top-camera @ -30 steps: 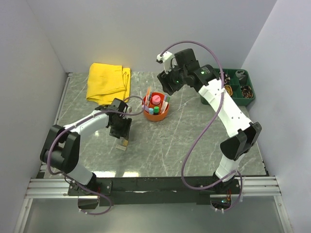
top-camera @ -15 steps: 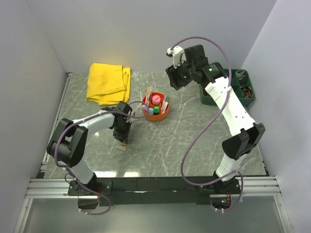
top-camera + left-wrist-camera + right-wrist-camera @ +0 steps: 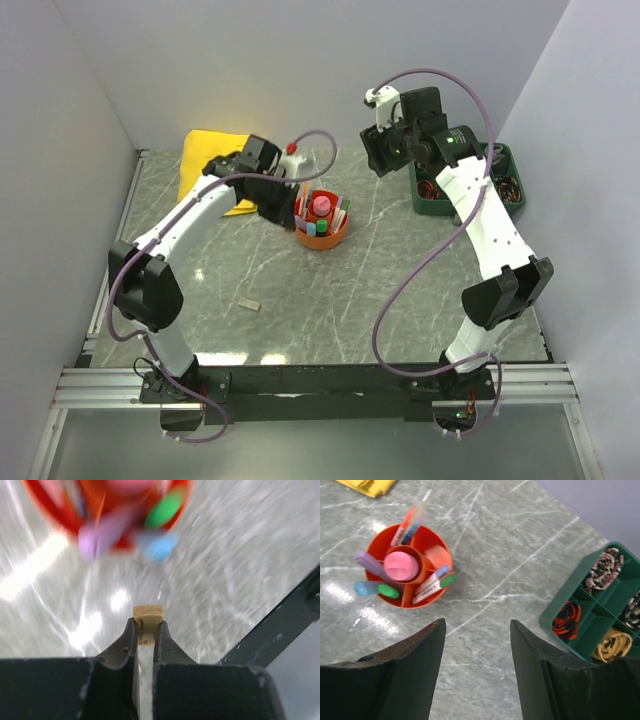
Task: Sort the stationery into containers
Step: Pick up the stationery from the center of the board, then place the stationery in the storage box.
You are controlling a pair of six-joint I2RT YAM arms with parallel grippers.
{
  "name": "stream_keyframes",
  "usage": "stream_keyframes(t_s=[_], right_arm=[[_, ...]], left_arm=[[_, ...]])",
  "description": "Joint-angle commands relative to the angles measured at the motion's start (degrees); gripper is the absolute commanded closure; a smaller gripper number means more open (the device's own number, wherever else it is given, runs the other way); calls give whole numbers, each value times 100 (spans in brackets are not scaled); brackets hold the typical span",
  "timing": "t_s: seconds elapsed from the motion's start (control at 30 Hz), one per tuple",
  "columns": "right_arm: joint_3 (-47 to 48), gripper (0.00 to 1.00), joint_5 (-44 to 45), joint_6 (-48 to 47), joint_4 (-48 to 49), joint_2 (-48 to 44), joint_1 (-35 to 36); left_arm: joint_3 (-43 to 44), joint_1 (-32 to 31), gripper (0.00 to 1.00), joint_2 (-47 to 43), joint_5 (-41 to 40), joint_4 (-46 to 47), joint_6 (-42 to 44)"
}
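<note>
The robot will next move the eraser (image 3: 148, 612) with its left gripper over the organiser's empty far section and let go, since that section is outward and to the gripper's right in the top view.
My left gripper (image 3: 147, 625) is shut on a small tan eraser (image 3: 148, 612), which sticks out past the fingertips. In the top view the left gripper (image 3: 280, 200) hangs just left of the round orange organiser (image 3: 322, 238). The organiser holds a pink-capped tube (image 3: 401, 565), a lilac stick (image 3: 370, 562), blue- and green-capped markers (image 3: 387, 591) and pens (image 3: 407, 522). Another small block (image 3: 248, 303) lies on the table, in front of the left arm. My right gripper (image 3: 477, 622) is open and empty, high above the table right of the organiser (image 3: 427, 555).
A green divided tray (image 3: 505, 150) with coiled bands stands at the back right, its rim (image 3: 577, 582) also in the right wrist view. A folded yellow cloth (image 3: 215, 165) lies at the back left, partly under the left arm. White walls close in three sides.
The left gripper shut on the tan eraser, lifted it off the table and swung back toward the orange organiser. The right arm drifted up and to the right, still open.
</note>
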Motion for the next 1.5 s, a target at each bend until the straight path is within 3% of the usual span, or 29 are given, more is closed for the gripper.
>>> stream_keyframes(t_s=[0.0,0.13,0.23,0.8,1.17,1.33,1.47], right_arm=[[-8,38,172,-12,259,-254,-177],[-35,38,234,-39,294,-272,-265],[-61,38,252,-39,302,-272,-308],[-184,39,155,14,294,-193,-493],[-175,39,164,14,302,-96,-537],[-158,39,181,14,311,-79,-537],[-158,39,173,32,311,-70,-528]], left_arm=[[844,-92,99,10,759,602,430],[1143,-127,99,334,795,2086,1],[1530,-127,96,790,725,2441,-430],[2541,-207,93,2224,215,2715,-309],[2577,-207,77,2445,74,2627,-387],[2656,-207,61,2489,-14,2635,-423],[2674,-207,55,2419,-101,2644,-432]])
